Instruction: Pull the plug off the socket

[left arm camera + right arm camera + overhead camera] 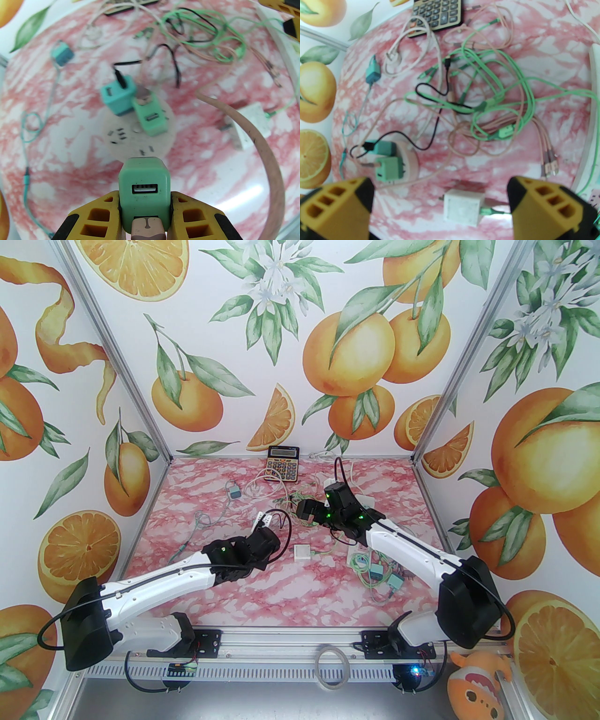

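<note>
The left gripper will first move back and down to let go of the light green plug, because there is empty table back from the socket (121, 140).
My left gripper (144, 199) is shut on a light green plug (143, 178) that carries a pink cable in its lower port. It holds the plug up, above the near rim of the round pink socket (121, 140). Two more plugs stand on that socket: a teal plug (117, 96) with a black cable and a light green plug (150, 117). In the right wrist view the socket (410, 159) lies at lower left with both plugs. My right gripper (440, 187) hangs open over the table, nothing between its fingers. From above, the left gripper (263, 526) and right gripper (304, 512) are mid-table.
A tangle of green, pink and black cables (487, 98) lies behind the socket. A white charger (464, 207) sits under my right gripper. A calculator (283, 464) stands at the back wall. A loose teal charger (234, 493) lies left, more chargers (375, 573) right.
</note>
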Controlling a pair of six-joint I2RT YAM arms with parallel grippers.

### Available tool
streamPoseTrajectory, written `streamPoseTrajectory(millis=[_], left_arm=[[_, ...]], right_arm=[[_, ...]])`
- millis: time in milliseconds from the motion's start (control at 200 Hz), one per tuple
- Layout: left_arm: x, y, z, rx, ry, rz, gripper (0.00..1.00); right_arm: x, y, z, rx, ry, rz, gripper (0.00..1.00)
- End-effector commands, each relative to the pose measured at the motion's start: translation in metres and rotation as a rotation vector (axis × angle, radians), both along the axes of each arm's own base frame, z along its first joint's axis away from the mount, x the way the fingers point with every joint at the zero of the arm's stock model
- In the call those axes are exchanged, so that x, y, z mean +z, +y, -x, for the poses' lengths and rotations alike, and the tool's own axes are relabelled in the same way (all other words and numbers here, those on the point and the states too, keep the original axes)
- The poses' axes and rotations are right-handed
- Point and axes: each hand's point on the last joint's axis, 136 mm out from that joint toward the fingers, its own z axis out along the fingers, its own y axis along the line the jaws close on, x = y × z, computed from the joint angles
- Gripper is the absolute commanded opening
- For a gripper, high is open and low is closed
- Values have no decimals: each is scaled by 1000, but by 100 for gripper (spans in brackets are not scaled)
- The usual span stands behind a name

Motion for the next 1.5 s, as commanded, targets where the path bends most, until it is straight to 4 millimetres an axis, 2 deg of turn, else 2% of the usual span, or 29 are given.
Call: streamPoseTrajectory(millis=[0, 120, 340, 455, 555, 636, 716, 756, 831, 931, 1001, 1131, 1326, 1496], left_arm=[[-27, 9, 17, 3, -23, -253, 6], [-43, 4, 26, -16, -8, -362, 5], [-64, -7, 36, -42, 36, -372, 8], [-76, -10, 40, -59, 60, -397, 18], [-84, -17, 43, -83, 84, -397, 21], [-92, -23, 47, -110, 116, -381, 32], [-93, -29, 48, -127, 130, -359, 54], [-91, -32, 49, -136, 135, -346, 66], [-83, -36, 49, -148, 133, -316, 79], [-72, -43, 50, -170, 133, -263, 91], [-62, -46, 50, -179, 138, -217, 96], [-36, -44, 45, -162, 131, -98, 96], [11, -21, 18, -72, 86, 125, 95], [24, 14, -10, 60, 80, 314, 91]], right_arm=[[2, 0, -5, -22, -5, -11, 100], [1, -1, -3, -27, 3, -15, 100], [1, -3, -1, -30, 7, -15, 100], [-1, -4, 1, -32, 11, -14, 100], [-2, -5, 2, -33, 15, -14, 100], [-2, -4, 2, -34, 15, -16, 100], [-2, -4, 3, -32, 17, -17, 100], [-3, -4, 3, -31, 19, -18, 100], [-5, -3, 3, -29, 25, -18, 100], [-6, -2, 3, -28, 28, -23, 100], [-6, 1, 2, -25, 30, -28, 100], [-9, 5, 2, -15, 40, -27, 100], [-17, 19, 3, 12, 70, -26, 100], [-21, 40, 7, 62, 82, 1, 100]])
